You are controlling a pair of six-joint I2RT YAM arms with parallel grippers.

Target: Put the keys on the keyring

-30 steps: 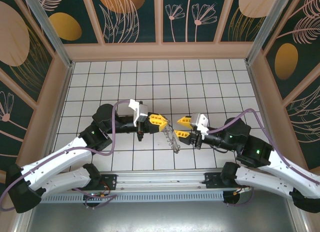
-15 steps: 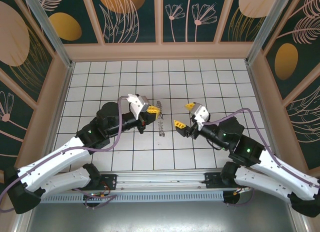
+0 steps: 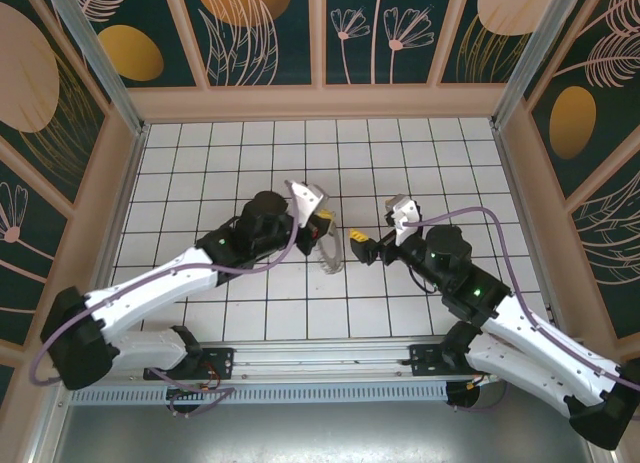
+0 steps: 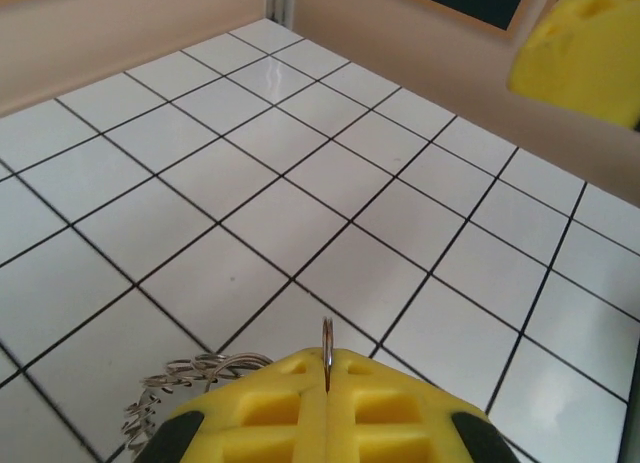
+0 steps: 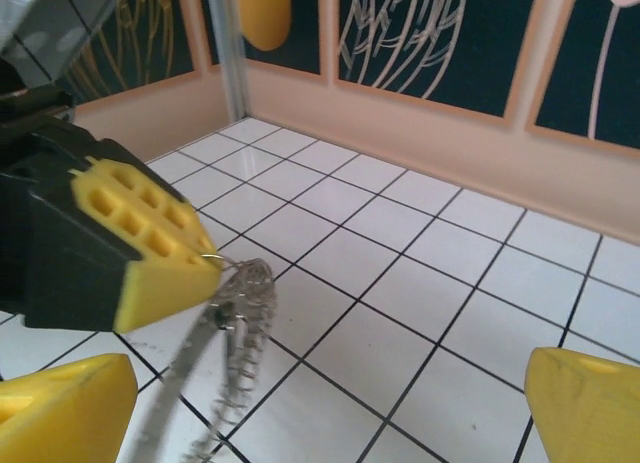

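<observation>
The keyring (image 3: pixel 330 255) is still hanging above the bare white tiles below my left gripper. Next I will lower my left gripper until the keyring lies flat there, and release the small wire ring I'm holding it by.
My left gripper (image 3: pixel 321 224) is shut on a small wire loop at the edge of the keyring (image 3: pixel 330 255), a thin silver ring fringed with small metal bits that hangs below the fingers over the tiles. In the left wrist view a small wire loop (image 4: pixel 327 335) stands pinched between the closed yellow fingertips of that gripper (image 4: pixel 327 368). My right gripper (image 3: pixel 376 230) is open, just right of the ring and apart from it. The right wrist view has the left gripper's yellow finger (image 5: pixel 150 253) holding the dangling, blurred keyring (image 5: pixel 238 318), with the right gripper (image 5: pixel 320 408) open wide and nothing between its fingers. The keys are out of view.
White tiled floor (image 3: pixel 250 153) with low tan walls (image 3: pixel 320 101) around it. The right gripper's yellow finger (image 4: pixel 585 43) hangs at the top right of the left wrist view.
The right gripper has opened wide and drawn back from the keyring. The left gripper has lifted and swung right, turning the ring so it hangs from its fingers.
</observation>
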